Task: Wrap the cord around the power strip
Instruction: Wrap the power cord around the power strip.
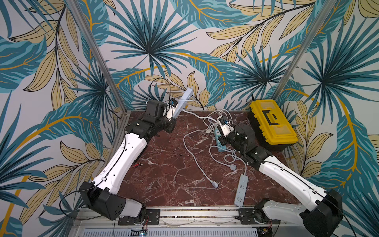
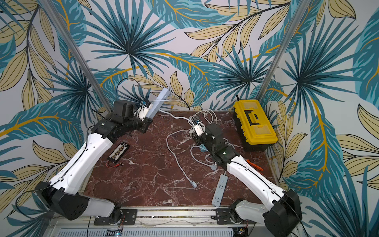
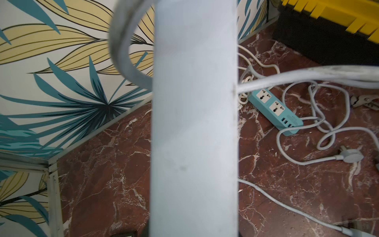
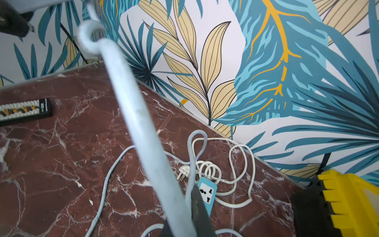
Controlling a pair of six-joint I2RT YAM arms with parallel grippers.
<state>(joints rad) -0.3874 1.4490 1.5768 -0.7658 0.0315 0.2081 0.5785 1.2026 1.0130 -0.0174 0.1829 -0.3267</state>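
I will next use my right gripper to pull the cord outward toward the back wall and behind the raised grey power strip and release it, because much of the cord trails unwrapped.
My left gripper is shut on the lower end of a pale grey power strip, holding it raised and tilted toward the back wall. In the left wrist view the power strip fills the middle and hides the jaws. Its grey cord loops round the strip's middle, then runs taut to my right gripper, which is shut on it above the marble table. In the right wrist view the cord slants up out of the shut gripper. More cord trails across the table to a plug.
A teal power strip with a tangled white cord lies under my right wrist. Another grey power strip lies near the front edge. A yellow toolbox stands back right. A black board and orange-handled pliers lie at the sides.
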